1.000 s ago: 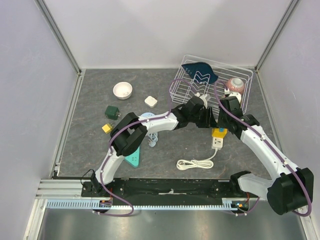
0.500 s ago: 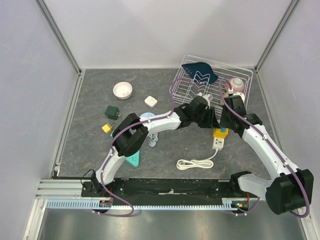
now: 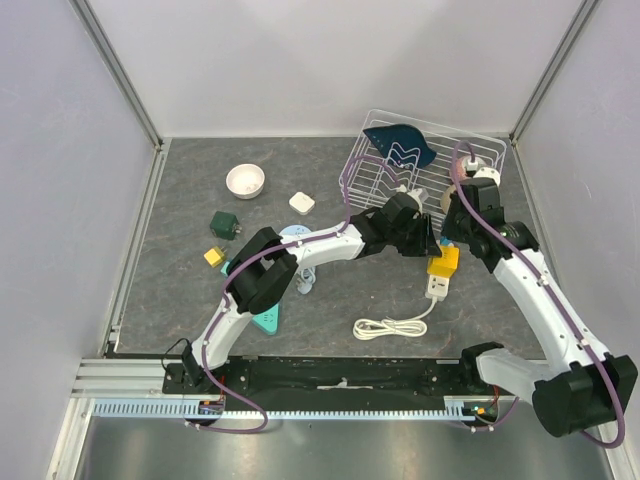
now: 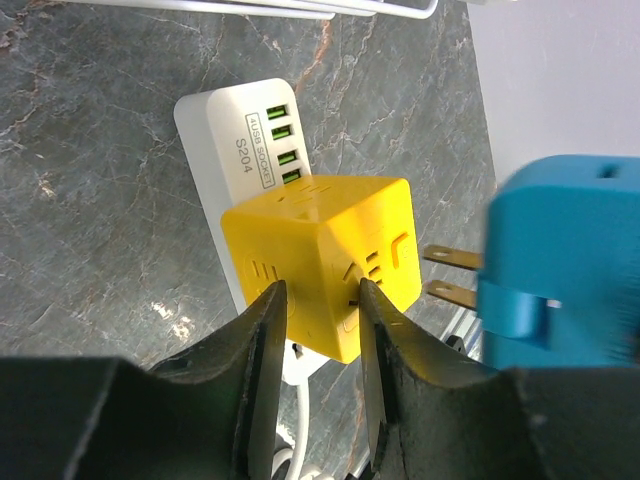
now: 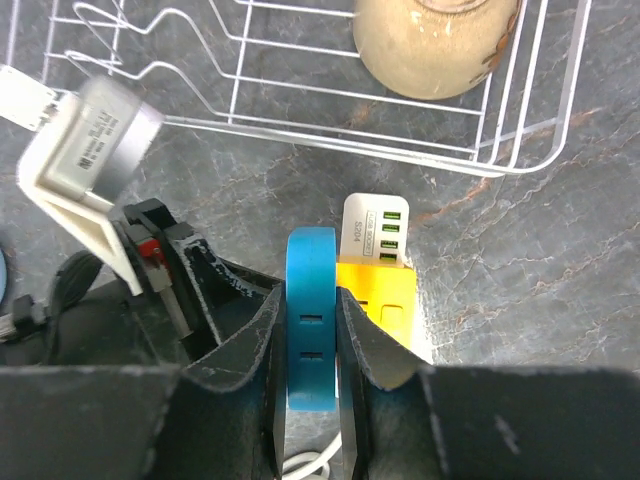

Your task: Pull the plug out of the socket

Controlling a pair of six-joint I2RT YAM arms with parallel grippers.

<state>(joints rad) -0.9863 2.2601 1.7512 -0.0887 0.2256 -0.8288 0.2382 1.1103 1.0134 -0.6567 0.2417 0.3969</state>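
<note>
My right gripper goes left in the top view and down to the bare tabletop [image 3: 371, 263] beside the power strip next, releasing the plug, as the plug's pins clear the cube [image 3: 441, 262].
A yellow socket cube [image 4: 320, 250] sits plugged on a white power strip [image 4: 240, 140] with green USB ports. My left gripper [image 4: 318, 335] is shut on the cube's near corner, one finger on each side. My right gripper [image 5: 311, 345] is shut on a blue plug [image 5: 311, 300]. In the left wrist view the blue plug [image 4: 560, 260] hangs just right of the cube, its two metal prongs [image 4: 450, 275] bare and clear of the cube's face. In the top view both grippers meet over the cube [image 3: 441, 262], and a bit of the blue plug shows there.
A wire rack [image 3: 420, 165] stands just behind, holding a dark blue item [image 3: 400, 145] and a beige cup [image 5: 435, 45]. The strip's white cable [image 3: 390, 327] coils in front. A white bowl [image 3: 245, 180], a white adapter [image 3: 302, 203] and a green adapter [image 3: 223, 224] lie left.
My right arm has mostly lifted with the blue plug, still just over the yellow cube. My left gripper has stayed on the cube.
</note>
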